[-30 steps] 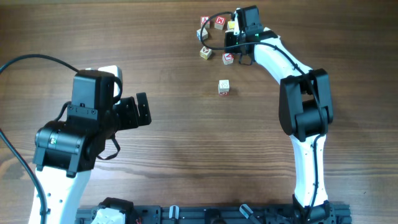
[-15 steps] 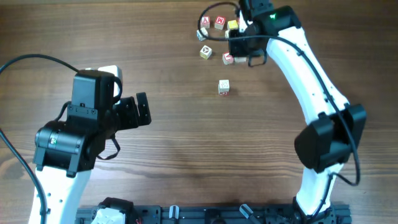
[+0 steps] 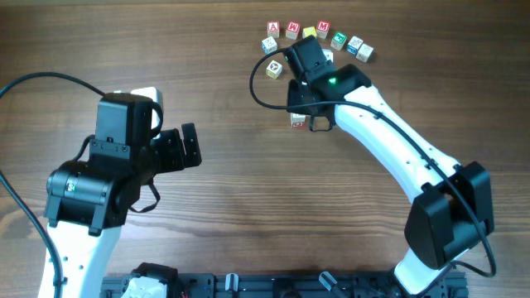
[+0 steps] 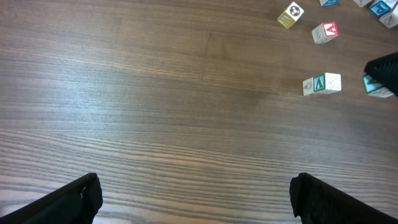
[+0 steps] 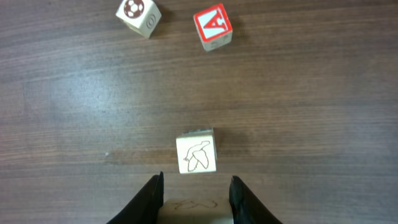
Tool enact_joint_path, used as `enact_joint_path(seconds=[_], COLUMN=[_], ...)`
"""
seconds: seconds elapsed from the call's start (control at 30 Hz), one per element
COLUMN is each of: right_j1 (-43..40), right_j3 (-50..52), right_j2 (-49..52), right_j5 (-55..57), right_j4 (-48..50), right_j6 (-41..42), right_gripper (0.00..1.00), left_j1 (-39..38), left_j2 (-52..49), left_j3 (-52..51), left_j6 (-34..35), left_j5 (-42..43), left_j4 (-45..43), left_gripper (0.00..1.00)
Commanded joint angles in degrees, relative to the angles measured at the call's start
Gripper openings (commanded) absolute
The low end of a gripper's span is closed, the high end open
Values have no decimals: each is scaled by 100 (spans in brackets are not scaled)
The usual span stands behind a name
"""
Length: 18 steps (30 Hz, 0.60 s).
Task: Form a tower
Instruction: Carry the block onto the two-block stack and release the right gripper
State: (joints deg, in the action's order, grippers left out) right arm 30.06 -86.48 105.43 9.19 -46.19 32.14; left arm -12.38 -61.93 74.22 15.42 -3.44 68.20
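Note:
My right gripper needs to bring its pale letter cube [image 5: 196, 208] down onto the tower's top side [image 5: 197, 154] with the bird drawing and let go, because the cube is still hanging above that tower.
The tower [image 3: 296, 122] is a small stack of pale cubes in the middle of the table's far half. Its top face with a bird drawing [image 5: 196, 153] lies just ahead of my right fingertips. My right gripper [image 3: 305, 112] [image 5: 196, 179] hovers over it, shut on a pale letter cube [image 5: 196, 208] with a line drawing on top. In the left wrist view the tower [image 4: 321, 84] shows beside the dark right gripper [image 4: 382, 67]. My left gripper [image 3: 189, 147] [image 4: 196, 199] stands open and holds nothing, far to the tower's left.
Several loose letter cubes form a row [image 3: 323, 30] at the far edge. Two more lie in front of its left end, one white [image 3: 270, 44] and one yellowish [image 3: 274, 69]. A red A cube [image 5: 212, 26] and a ball-print cube [image 5: 138, 14] lie beyond the tower. A black cable [image 3: 258, 83] loops beside the right gripper.
The right arm has swung from the row of loose cubes at the back toward me and left, carrying the pale cube to just over the tower. The left arm has not moved.

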Motion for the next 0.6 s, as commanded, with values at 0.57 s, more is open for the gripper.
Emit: enact_joint_path(seconds=[0.57], right_j1=[-13], right_j3=[299], right_j2=[774], right_j5=[24], right_j4=[1080], right_j6=[-522], right_gripper=[9], left_j1=[2], left_j2=[-7], left_j3=[-24], left_j6=[48], left_j5=[-74], left_j4=[2], left_gripper=[100])
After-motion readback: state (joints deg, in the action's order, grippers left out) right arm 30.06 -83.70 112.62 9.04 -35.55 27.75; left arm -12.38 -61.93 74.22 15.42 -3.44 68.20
